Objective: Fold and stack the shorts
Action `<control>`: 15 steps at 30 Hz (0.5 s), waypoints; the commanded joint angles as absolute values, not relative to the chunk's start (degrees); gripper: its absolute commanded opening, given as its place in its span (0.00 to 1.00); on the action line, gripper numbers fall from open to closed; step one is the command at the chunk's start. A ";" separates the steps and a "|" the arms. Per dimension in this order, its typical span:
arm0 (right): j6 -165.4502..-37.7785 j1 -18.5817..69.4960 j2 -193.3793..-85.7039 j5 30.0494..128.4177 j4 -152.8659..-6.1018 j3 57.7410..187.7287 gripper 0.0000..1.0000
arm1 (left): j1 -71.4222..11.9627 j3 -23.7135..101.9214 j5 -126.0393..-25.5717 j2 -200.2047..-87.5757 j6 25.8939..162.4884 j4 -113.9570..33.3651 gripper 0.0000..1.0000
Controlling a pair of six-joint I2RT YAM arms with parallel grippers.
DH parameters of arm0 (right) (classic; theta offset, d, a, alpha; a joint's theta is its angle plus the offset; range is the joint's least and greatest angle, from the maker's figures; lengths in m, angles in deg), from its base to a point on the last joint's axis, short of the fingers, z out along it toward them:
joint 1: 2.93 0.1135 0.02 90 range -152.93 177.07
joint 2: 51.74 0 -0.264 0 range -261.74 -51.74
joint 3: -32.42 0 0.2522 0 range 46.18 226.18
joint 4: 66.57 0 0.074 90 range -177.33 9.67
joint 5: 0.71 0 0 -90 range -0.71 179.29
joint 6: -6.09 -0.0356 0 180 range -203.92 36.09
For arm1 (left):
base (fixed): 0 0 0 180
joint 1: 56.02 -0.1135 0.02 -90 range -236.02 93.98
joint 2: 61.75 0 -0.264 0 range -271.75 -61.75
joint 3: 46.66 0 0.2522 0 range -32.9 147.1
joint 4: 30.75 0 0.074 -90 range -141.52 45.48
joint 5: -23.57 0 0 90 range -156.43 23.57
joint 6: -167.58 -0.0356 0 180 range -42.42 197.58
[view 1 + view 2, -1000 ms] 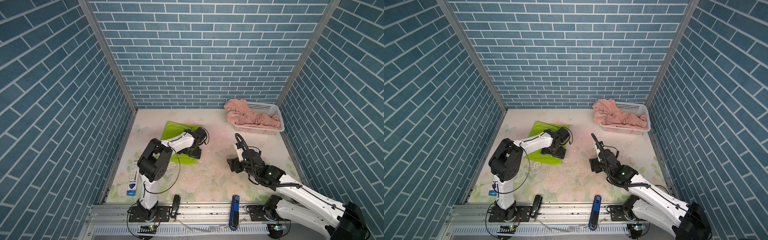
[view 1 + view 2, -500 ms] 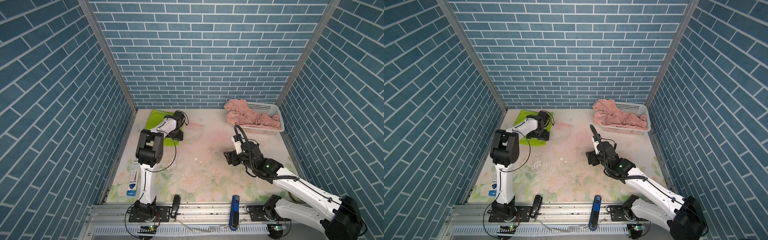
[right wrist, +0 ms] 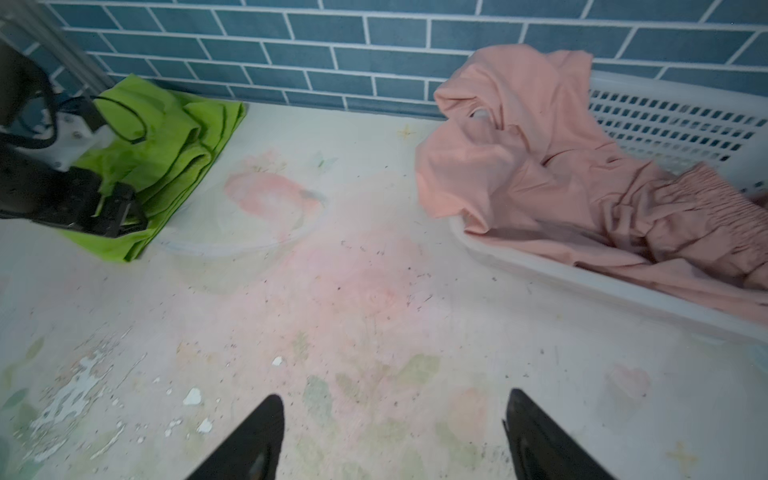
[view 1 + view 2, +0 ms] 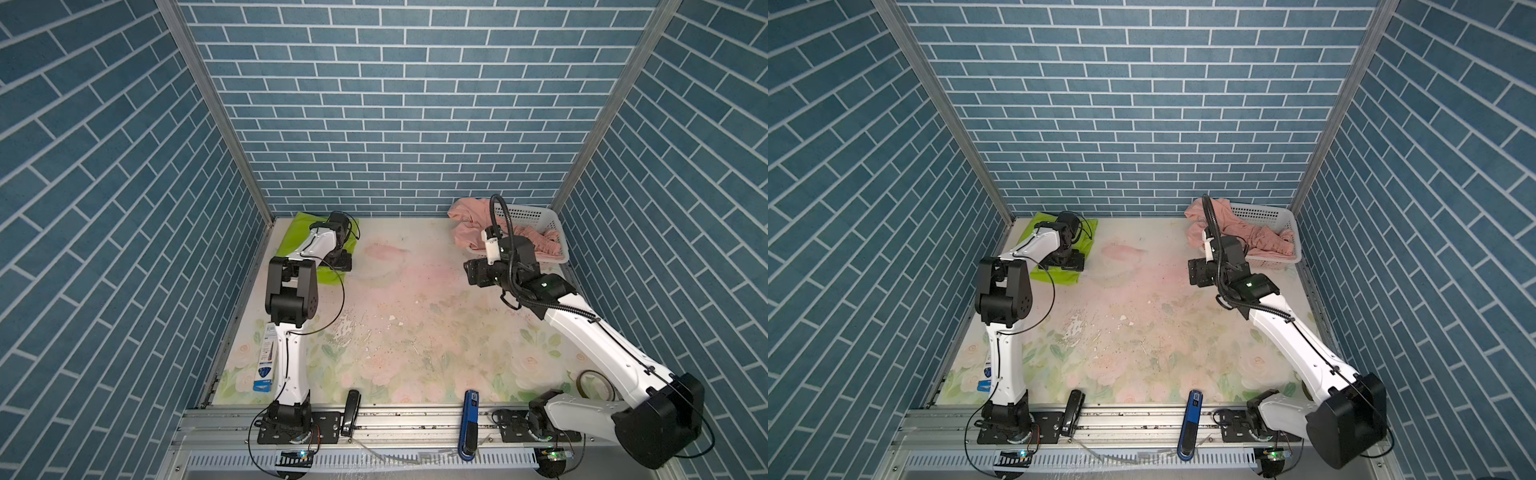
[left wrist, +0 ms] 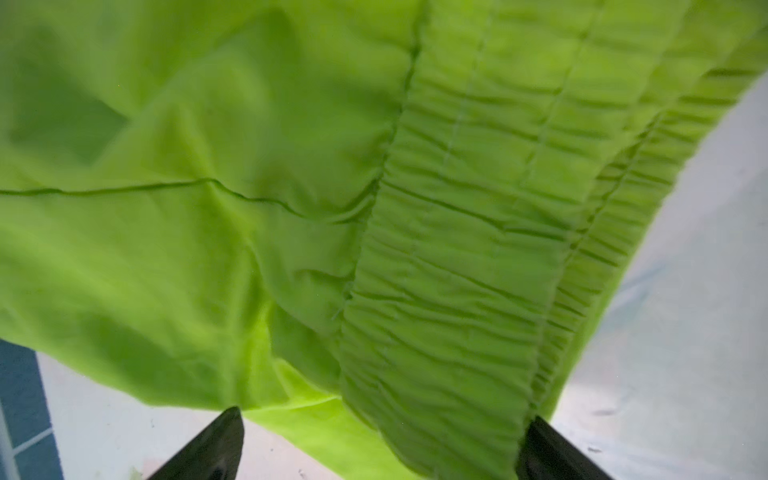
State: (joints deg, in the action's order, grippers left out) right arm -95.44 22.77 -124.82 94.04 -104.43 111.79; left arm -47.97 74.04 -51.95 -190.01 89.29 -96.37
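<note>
My right gripper moves outward over the basket's rim next, then down onto the fold [image 4: 1245, 228] [image 3: 621, 228] beside the waistband of the salmon-pink shorts, because that fold is farther outward than my gripper.
The lime-green shorts [image 4: 297, 235] [image 4: 1088, 232] lie folded in the far left corner against the walls. My left gripper [image 4: 338, 262] [image 4: 1065, 264] stands on them. In the left wrist view it [image 5: 382, 415] is open, with the gathered waistband [image 5: 457, 291] lying between the spread fingertips. The salmon-pink shorts [image 4: 465, 226] [image 4: 1229, 224] [image 3: 540, 166] lie crumpled in the white basket [image 4: 536, 216] [image 4: 1266, 216] [image 3: 665, 124], spilling over its left rim. My right gripper [image 4: 473, 272] [image 4: 1196, 272] [image 3: 392, 403] hovers open and empty over bare table, just in front of the basket.
A blue-and-white carton [image 4: 264, 361] lies along the left wall near the front. A roll of tape [image 4: 594, 384] sits at the front right. A black tool [image 4: 351, 411] and a blue tool [image 4: 468, 419] rest on the front rail.
My left arm has pushed the green shorts from mid-left of the table into the far left corner. My right gripper has moved back towards the basket and spread a little wider.
</note>
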 commanded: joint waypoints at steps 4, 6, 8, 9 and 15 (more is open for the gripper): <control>-90.62 14.16 -137.60 92.52 -112.85 125.35 0.84 | -48.02 71.38 -53.94 -177.15 88.66 -97.43 1.00; -88.40 11.74 -143.39 92.17 -113.68 130.00 0.84 | -48.02 67.89 -57.93 -170.94 89.48 -95.96 1.00; -86.94 9.38 -149.94 95.57 -117.19 135.92 0.84 | -48.02 64.97 -62.51 -165.74 90.97 -95.49 1.00; -86.90 8.28 -153.40 98.60 -119.10 139.48 0.84 | -48.07 63.42 -64.43 -163.35 92.05 -95.27 1.00; -86.60 2.92 -168.84 102.05 -126.79 157.29 0.85 | -48.02 54.44 -74.95 -151.93 94.19 -92.39 1.00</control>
